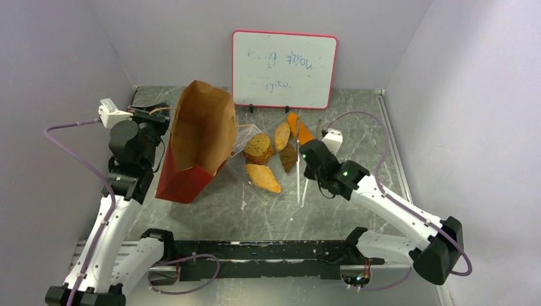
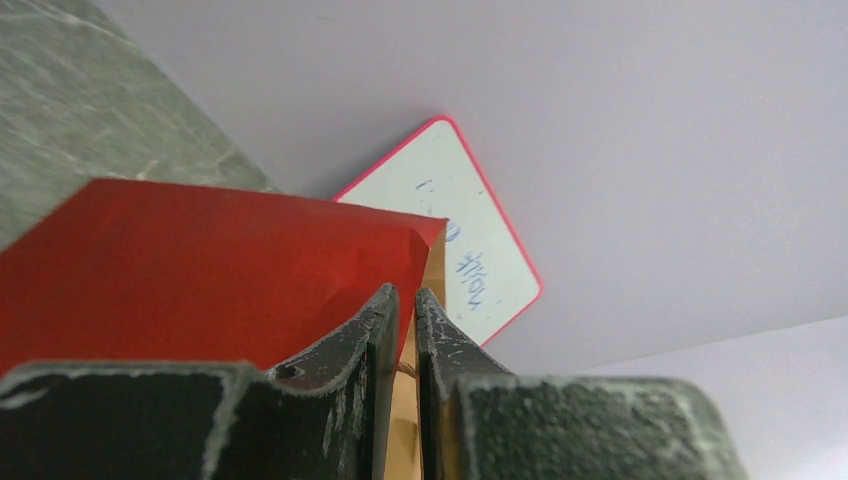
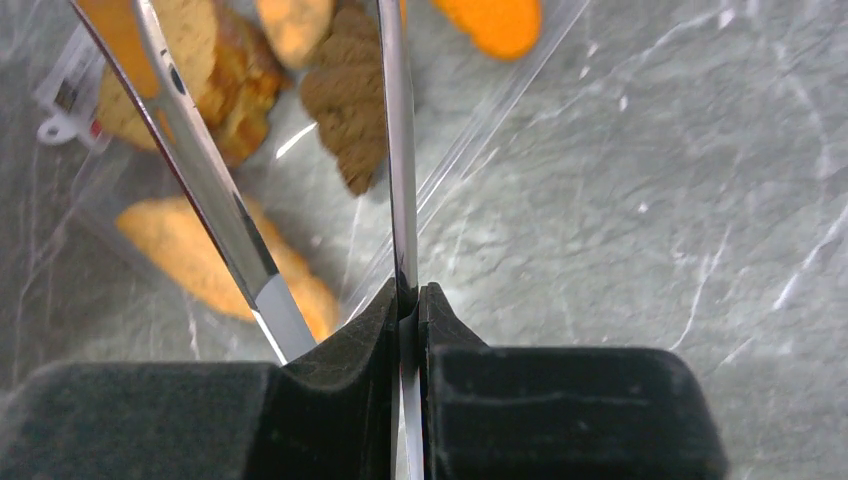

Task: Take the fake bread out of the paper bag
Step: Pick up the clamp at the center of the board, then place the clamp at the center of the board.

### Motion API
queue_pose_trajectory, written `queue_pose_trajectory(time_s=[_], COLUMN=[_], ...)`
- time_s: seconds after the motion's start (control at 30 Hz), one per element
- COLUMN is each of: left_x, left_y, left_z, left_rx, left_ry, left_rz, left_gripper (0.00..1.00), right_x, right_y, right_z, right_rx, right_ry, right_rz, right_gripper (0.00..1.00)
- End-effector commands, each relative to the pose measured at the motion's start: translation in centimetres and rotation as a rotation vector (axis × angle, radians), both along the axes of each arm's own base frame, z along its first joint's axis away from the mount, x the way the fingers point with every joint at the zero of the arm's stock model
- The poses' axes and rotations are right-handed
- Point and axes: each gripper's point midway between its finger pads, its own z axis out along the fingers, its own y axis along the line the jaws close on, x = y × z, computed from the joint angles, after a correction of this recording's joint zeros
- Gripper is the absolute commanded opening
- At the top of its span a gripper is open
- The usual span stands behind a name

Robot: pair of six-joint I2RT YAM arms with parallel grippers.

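Note:
My right gripper moves to its right in the top view next, lowers and releases the tongs (image 3: pixel 398 150) clear of the bread, since bare table lies on that side.
The paper bag (image 1: pixel 191 143), red outside and brown inside, leans tilted at the left with its mouth open; only brown paper shows inside. My left gripper (image 1: pixel 164 117) is shut on its left wall, red paper (image 2: pixel 200 260) on one side of the fingers and brown on the other. The fake bread lies outside the bag on clear plastic: a round crusty slice (image 1: pixel 258 148), tan roll (image 1: pixel 281 135), orange baguette (image 1: pixel 297 127), dark-brown lump (image 1: pixel 289 157) and yellow-orange wedge (image 1: pixel 263 178). My right gripper (image 3: pixel 408 295) is shut on one arm of metal tongs (image 3: pixel 398 150) that reach over the dark lump (image 3: pixel 345 95).
A clear plastic tray (image 1: pixel 241 167) lies under the bread beside the bag. A pink-framed whiteboard (image 1: pixel 284 69) stands against the back wall. Pale grey walls close in the left, right and back of the grey marbled table (image 1: pixel 357 134). A black rail (image 1: pixel 255 252) crosses the near edge.

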Motion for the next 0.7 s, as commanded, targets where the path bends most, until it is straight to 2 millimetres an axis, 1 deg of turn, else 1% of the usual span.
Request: queue_pose_trajectory(time_s=[0.0, 0.13, 0.17, 0.27, 0.4, 0.53, 0.67], left_x=[0.9, 2.1, 2.5, 3.7, 5.1, 5.8, 5.6], left_y=[-1.1, -1.5, -1.7, -2.4, -3.4, -3.7, -3.4], left_z=[2.9, 2.5, 2.5, 2.1, 1.9, 2.8, 4.2], left_rx=[-0.179, -0.272, -0.299, -0.379, -0.471, -0.5, -0.526], left_ry=[-0.112, -0.134, -0.146, -0.163, -0.182, -0.208, -0.239], left_rz=[-0.039, -0.05, -0.061, -0.098, -0.164, -0.204, -0.238], left_gripper=[0.07, 0.07, 0.07, 0.07, 0.07, 0.07, 0.07], right_x=[3.7, 6.4, 7.3, 8.6, 9.6, 10.0, 10.1], right_y=[-1.4, -4.7, -6.4, -9.4, -12.2, -14.4, -16.6], right_z=[1.6, 1.6, 1.4, 0.8, -0.6, -2.5, -4.8], right_rx=[0.003, 0.002, 0.005, 0.007, 0.024, 0.014, -0.006], right_ry=[-0.053, -0.049, -0.041, -0.02, 0.015, 0.059, 0.114], right_rz=[-0.022, -0.094, -0.139, -0.198, -0.249, -0.291, -0.35], right_gripper=[0.0, 0.0, 0.0, 0.0, 0.0, 0.0, 0.0])
